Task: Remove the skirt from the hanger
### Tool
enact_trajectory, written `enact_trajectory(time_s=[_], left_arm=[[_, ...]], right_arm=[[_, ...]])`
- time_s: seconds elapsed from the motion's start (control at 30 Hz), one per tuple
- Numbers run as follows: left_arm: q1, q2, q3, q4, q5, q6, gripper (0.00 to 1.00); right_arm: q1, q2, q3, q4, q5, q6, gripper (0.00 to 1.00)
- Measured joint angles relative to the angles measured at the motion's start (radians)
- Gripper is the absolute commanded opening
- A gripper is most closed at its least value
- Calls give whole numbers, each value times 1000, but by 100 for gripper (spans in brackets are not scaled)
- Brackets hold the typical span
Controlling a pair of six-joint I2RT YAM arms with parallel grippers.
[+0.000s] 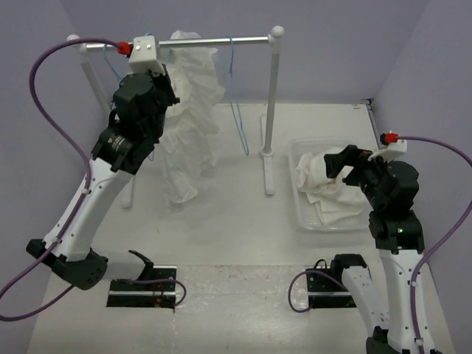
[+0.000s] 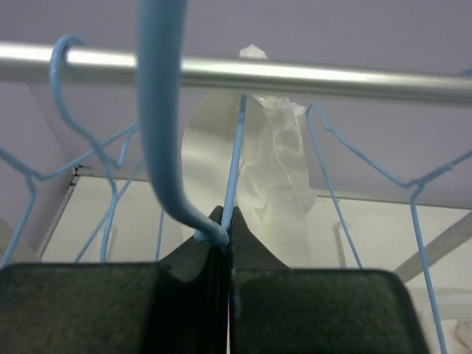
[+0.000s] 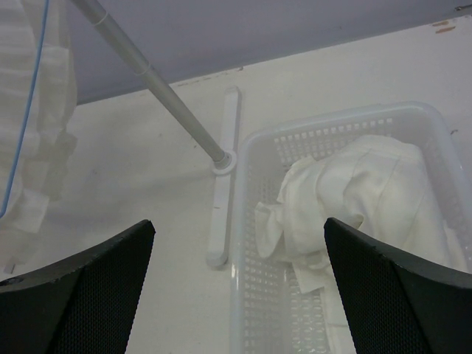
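The robot's right gripper will next turn and move across to the left in the top view, onto the lower folds of the skirt, because the left gripper holds only the hanger.
The white crinkled skirt (image 1: pixel 188 122) hangs at the rack rail (image 1: pixel 214 41), reaching down toward the floor. My left gripper (image 1: pixel 164 80) is raised just under the rail beside the skirt's top. In the left wrist view the left gripper (image 2: pixel 225 225) is shut on a light-blue wire hanger (image 2: pixel 158 110), gripping where its hook meets a thin wire. The hook rises past the rail (image 2: pixel 310 77) and out of the frame's top. The skirt (image 2: pixel 276 169) hangs right behind. My right gripper (image 1: pixel 341 164) is open and empty (image 3: pixel 240 273) over the basket's left rim.
A white plastic basket (image 1: pixel 295 151) (image 3: pixel 247 243) at right holds bunched white cloth (image 1: pixel 324 192) (image 3: pixel 361 192). More blue hangers (image 2: pixel 70 110) (image 2: pixel 335 173) hang on the rail; one (image 1: pixel 237 103) is right of the skirt. The rack's right post (image 1: pixel 271 110) and foot (image 3: pixel 223 184) stand beside the basket.
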Motion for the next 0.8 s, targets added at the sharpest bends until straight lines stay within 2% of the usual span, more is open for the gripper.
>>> enact_trajectory(time_s=[0.17,0.3,0.43,0.67,0.8], left_arm=[[-51,-198,-212,-26,2,-103,0],[-139,-270,-332,-67,-26,-179,0],[-225,-282,-404,-119,-56,-244,0],[-232,-197,-423,-158,-200,-413,0],[-232,-114,-408,-201,-288,-545,0]], right_arm=[[8,-62,-9,-15,-45,-33,99],[76,-110,-9,-37,-55,-62,99],[263,-129,-8,-56,-68,-99,99],[617,-73,-7,-111,-123,-192,99],[844,-25,-6,-118,-94,-225,99]])
